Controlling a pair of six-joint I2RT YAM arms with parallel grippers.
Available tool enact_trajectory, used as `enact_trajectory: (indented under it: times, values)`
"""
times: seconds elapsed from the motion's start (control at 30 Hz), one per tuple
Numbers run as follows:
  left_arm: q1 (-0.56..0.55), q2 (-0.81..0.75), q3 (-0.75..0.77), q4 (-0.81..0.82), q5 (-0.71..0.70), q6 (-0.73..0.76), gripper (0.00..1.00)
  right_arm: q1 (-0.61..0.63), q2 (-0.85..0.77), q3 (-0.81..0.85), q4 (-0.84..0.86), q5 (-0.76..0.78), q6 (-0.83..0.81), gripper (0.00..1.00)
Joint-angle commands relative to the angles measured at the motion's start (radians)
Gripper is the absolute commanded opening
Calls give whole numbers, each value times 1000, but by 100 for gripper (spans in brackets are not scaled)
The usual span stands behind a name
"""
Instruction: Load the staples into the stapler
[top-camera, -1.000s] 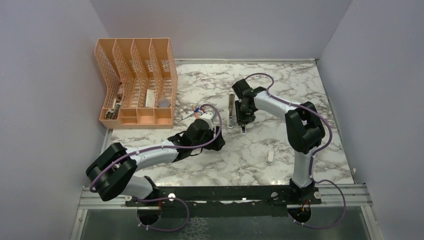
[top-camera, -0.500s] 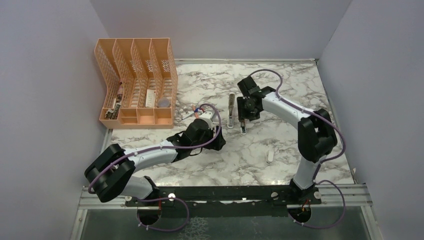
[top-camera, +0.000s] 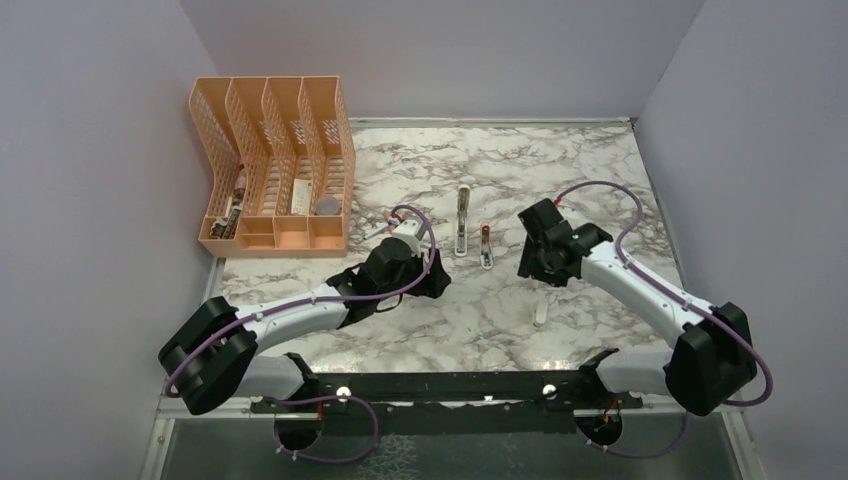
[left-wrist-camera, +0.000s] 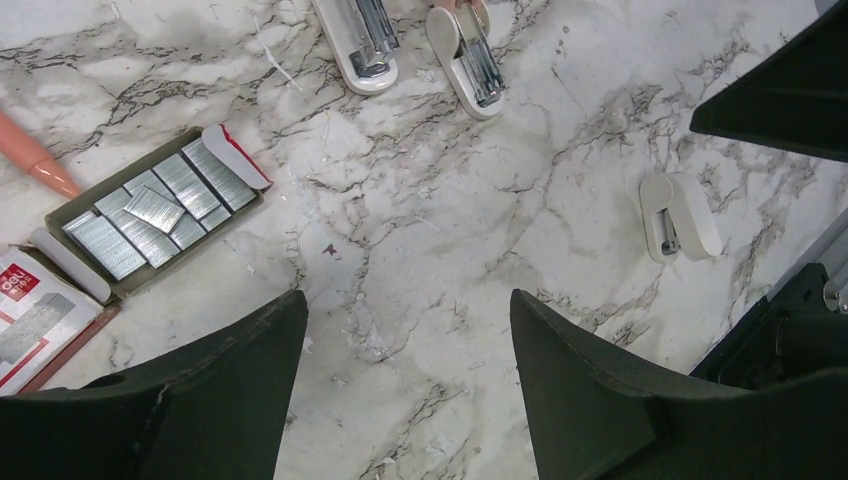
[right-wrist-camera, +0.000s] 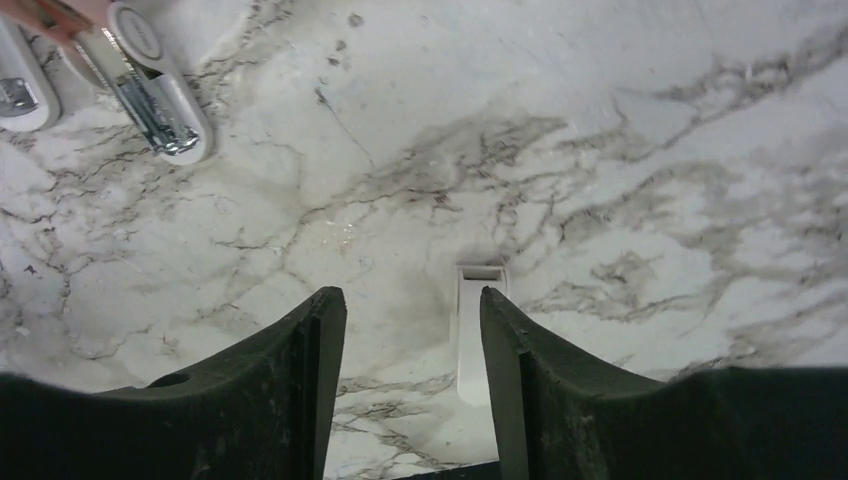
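Next, my right gripper draws back and down onto the near end of the small white piece (right-wrist-camera: 475, 340).
The stapler (top-camera: 461, 222) lies mid-table as a slim white bar with silver inner parts (left-wrist-camera: 358, 40). A second white bar (top-camera: 485, 248) with silver inside and a pinkish end lies right beside it (left-wrist-camera: 468, 60) (right-wrist-camera: 150, 95). The staples (left-wrist-camera: 155, 205) are grey strips in an open cardboard tray, with the red-and-white box sleeve (left-wrist-camera: 35, 310) next to it. My left gripper (top-camera: 425, 275) (left-wrist-camera: 405, 300) hangs open over bare marble, right of the tray. My right gripper (top-camera: 540, 262) (right-wrist-camera: 410, 295) is open, right of the stapler bars and above a small white piece (right-wrist-camera: 475, 340).
The small white piece (top-camera: 541, 311) (left-wrist-camera: 680, 215) lies loose toward the near right. An orange pen (left-wrist-camera: 35, 160) lies by the tray. An orange mesh file organiser (top-camera: 275, 170) stands at the back left. Grey walls close in both sides.
My right gripper has left the stapler bars and pulled back to the near right, its jaws wider apart. My left gripper has edged slightly and opened a little more.
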Motion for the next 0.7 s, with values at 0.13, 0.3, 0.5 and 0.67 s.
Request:
enact_trajectory:
  times: [0.13,0.3,0.5,0.67]
  values:
    - [0,27,8,40,3,-8,75,-4,-142,-159,-116,28,304,61]
    - [-1,54,16,48,0,-10,75,-4,-146,-203,-104,-45,302,60]
    - [-1,96,16,80,-10,-35,75,-4,-147,-279,-22,-126,278,54]
    - [-1,128,26,89,0,-41,74,-1,-156,-296,-20,-138,273,39]
